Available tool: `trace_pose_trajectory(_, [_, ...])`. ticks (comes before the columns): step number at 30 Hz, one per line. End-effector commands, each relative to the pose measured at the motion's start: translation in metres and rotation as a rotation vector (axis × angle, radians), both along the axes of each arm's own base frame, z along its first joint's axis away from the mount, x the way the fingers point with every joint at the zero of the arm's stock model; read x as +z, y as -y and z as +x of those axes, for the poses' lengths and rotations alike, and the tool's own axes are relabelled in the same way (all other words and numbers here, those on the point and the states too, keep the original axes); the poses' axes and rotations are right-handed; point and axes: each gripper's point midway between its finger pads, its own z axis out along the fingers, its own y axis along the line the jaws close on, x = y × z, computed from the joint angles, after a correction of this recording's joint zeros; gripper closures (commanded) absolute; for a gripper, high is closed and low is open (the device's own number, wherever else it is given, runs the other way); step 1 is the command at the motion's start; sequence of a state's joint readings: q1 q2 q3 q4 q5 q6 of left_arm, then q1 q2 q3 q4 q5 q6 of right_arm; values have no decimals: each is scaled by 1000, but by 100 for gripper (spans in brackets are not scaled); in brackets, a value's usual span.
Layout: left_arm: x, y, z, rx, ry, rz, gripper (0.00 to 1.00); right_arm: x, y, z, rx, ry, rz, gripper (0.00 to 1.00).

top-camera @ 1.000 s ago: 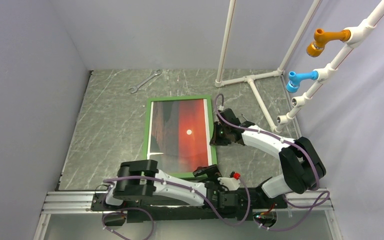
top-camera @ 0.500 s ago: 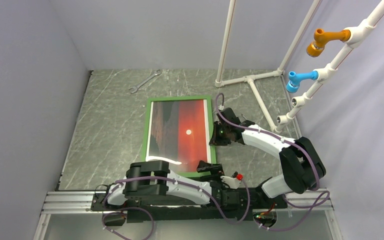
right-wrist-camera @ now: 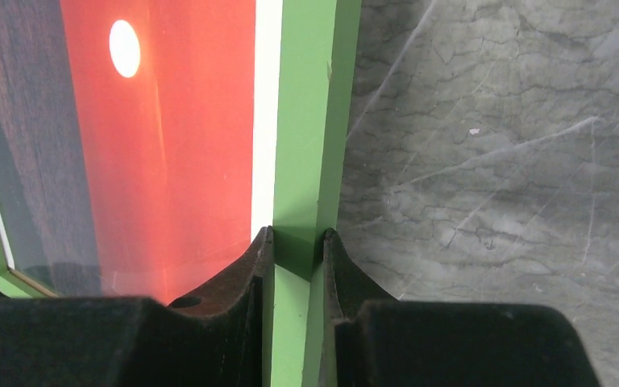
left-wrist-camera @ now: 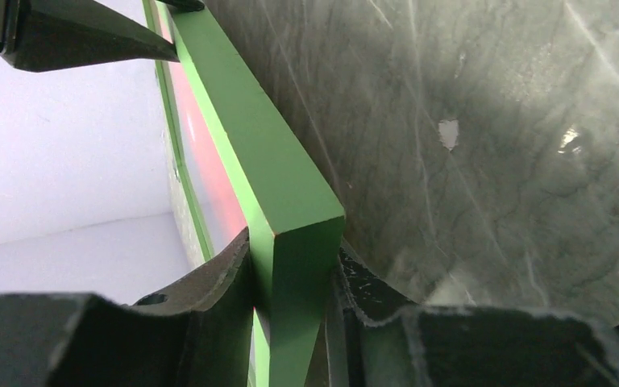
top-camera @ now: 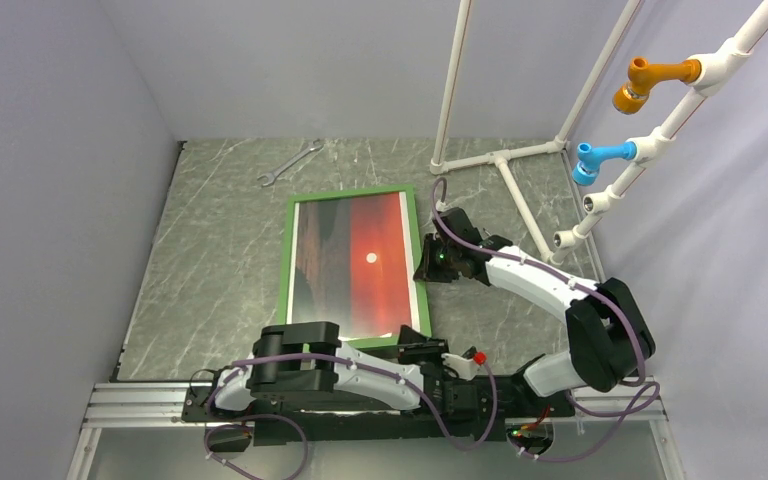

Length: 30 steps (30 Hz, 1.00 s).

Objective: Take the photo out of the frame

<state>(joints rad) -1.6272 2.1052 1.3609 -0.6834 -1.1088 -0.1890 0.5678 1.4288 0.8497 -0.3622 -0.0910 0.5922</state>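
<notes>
The frame [top-camera: 286,260] still lies flat, so my left gripper will next raise and tip the frame's pinched near corner [top-camera: 424,336] toward the left in the top view, then release it.
The green frame [top-camera: 286,260] lies on the marbled table with the red sunset photo [top-camera: 360,270] still inside it. My left gripper [top-camera: 418,347] is shut on the frame's near right corner. In the left wrist view that corner [left-wrist-camera: 250,137] is pinched between both fingers of the gripper [left-wrist-camera: 298,274]. My right gripper [top-camera: 426,264] is shut on the middle of the right rail. The right wrist view shows the rail [right-wrist-camera: 310,121] squeezed between the fingers of the gripper [right-wrist-camera: 297,250], with the photo [right-wrist-camera: 177,145] and its white sun dot to the left.
A silver wrench [top-camera: 290,163] lies at the back of the table [top-camera: 210,260]. A white pipe stand [top-camera: 505,160] with an orange fitting [top-camera: 650,80] and a blue fitting [top-camera: 600,158] rises at the back right. Grey walls close in left and behind.
My left gripper moved onto the frame's near right corner and closed on it. The frame has shifted and turned slightly, looking lifted on its right side. The right gripper kept its grip.
</notes>
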Motion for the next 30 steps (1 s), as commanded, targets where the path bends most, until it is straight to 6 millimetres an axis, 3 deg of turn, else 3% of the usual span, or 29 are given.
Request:
trace_pose_trajectory(1, [39,6,2,67,70,-162,100,43,-11,14,53,100,52,82])
trace_pose_trajectory(7, [59,-7,1,129,82,-211,100,75,3,21,33,212,17,31])
trace_pose_trajectory(9, [64,-8,0,139,68,-246,100,86,8,22,16,233,22,10])
trace_pose_trajectory(10, [66,-8,-1,142,59,-266,100,92,10,23,9,245,30,5])
trace_pose_trajectory(16, [92,-5,-6,139,-13,-395,100,130,33,25,-46,317,57,0])
trace_pose_trajectory(20, [121,-6,-7,124,-53,-515,100,154,49,27,-95,396,41,0])
trace_pose_trajectory(30, [191,-7,-16,-1,-184,-839,100,161,59,27,-114,430,15,1])
